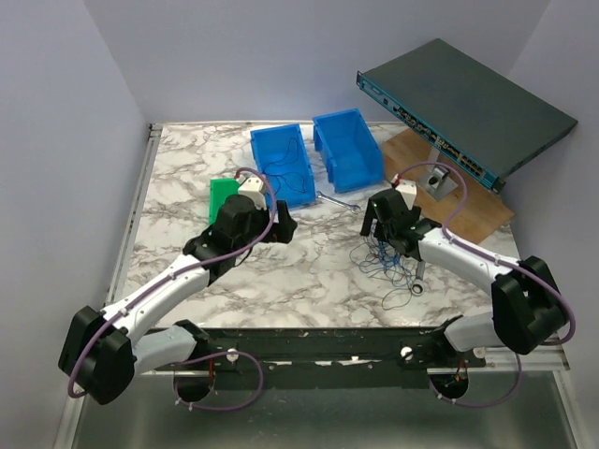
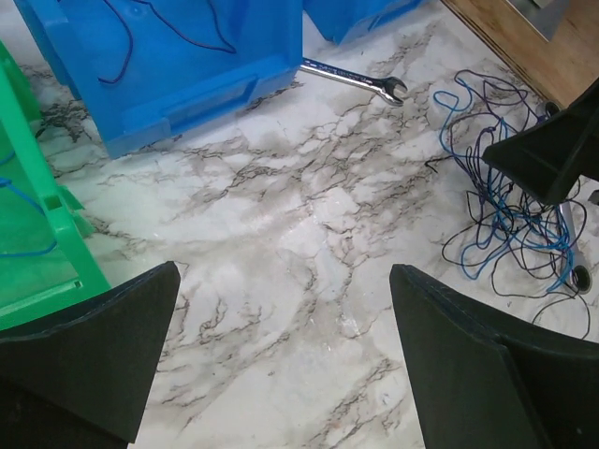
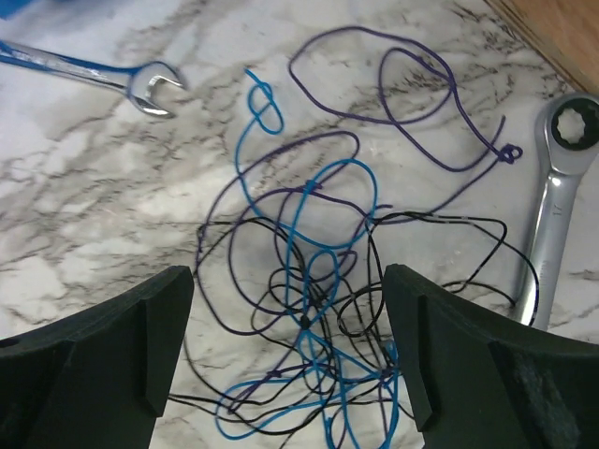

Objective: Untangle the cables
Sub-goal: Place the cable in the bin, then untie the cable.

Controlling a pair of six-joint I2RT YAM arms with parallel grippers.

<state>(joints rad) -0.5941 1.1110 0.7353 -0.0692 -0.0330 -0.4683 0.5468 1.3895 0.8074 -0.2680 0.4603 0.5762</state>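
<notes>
My right gripper will move down next onto the dark knot [image 1: 375,249] [image 3: 307,322] among the blue and black wires, because that crossing is already between its open fingers but below them.
The cables [image 1: 384,257] lie in one tangle of thin blue, purple and black wires on the marble table, right of centre. They also show in the left wrist view [image 2: 510,220] and the right wrist view [image 3: 318,281]. My right gripper [image 1: 379,229] is open and hovers just above the tangle, its fingers either side of the knot [image 3: 288,309], holding nothing. My left gripper [image 1: 281,224] is open and empty over bare marble [image 2: 281,309], well left of the tangle. One purple wire lies inside the left blue bin [image 2: 168,37].
Two blue bins [image 1: 281,164] [image 1: 348,150] stand at the back, with a green bin [image 1: 222,196] to their left. A silver wrench [image 1: 335,199] lies by the bins; a ratchet wrench [image 3: 557,187] lies right of the tangle. A network switch [image 1: 463,108] rests on a wooden board [image 1: 468,201].
</notes>
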